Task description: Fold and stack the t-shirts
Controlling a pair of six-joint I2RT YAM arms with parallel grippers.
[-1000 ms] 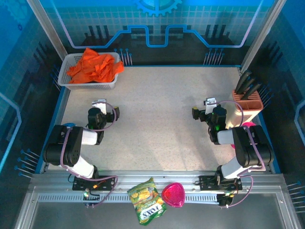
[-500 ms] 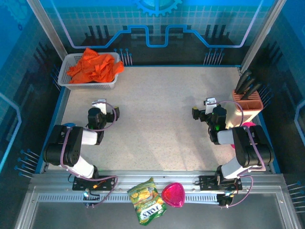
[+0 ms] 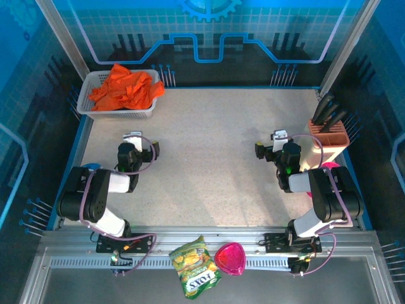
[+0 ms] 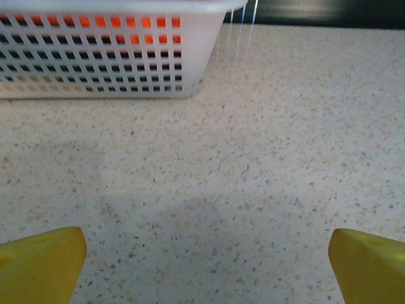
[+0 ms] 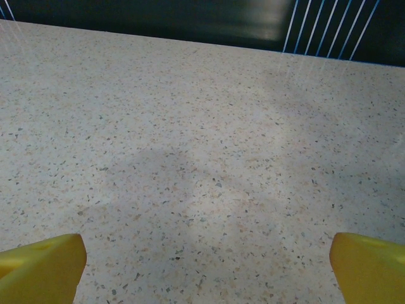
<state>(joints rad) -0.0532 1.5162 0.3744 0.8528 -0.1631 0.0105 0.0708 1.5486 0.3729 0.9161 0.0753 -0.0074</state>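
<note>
The orange t-shirt lies outward of the robot's left gripper, so the robot needs to raise that gripper outward over the basket's near rim and then lower it onto the orange t-shirt's middle [image 3: 129, 94].
A crumpled bright orange t-shirt [image 3: 125, 87] fills the white slotted basket [image 3: 114, 114] at the table's back left; its orange shows through the basket wall [image 4: 95, 54] in the left wrist view. The black t-shirt is out of view. My left gripper [image 3: 133, 140] rests low over the table, in front of the basket, open, its yellow fingertips [image 4: 41, 263] far apart over bare tabletop. My right gripper [image 3: 279, 138] sits at the right side, open too, with yellow fingertips [image 5: 367, 269] wide over bare speckled table.
A knife block [image 3: 329, 130] with black handles stands at the right edge, just beyond the right arm. On the front rail lie a yellow-green snack bag [image 3: 195, 266] and a pink bowl [image 3: 230, 258]. A speckled tabletop [image 3: 209, 158] spreads between the arms.
</note>
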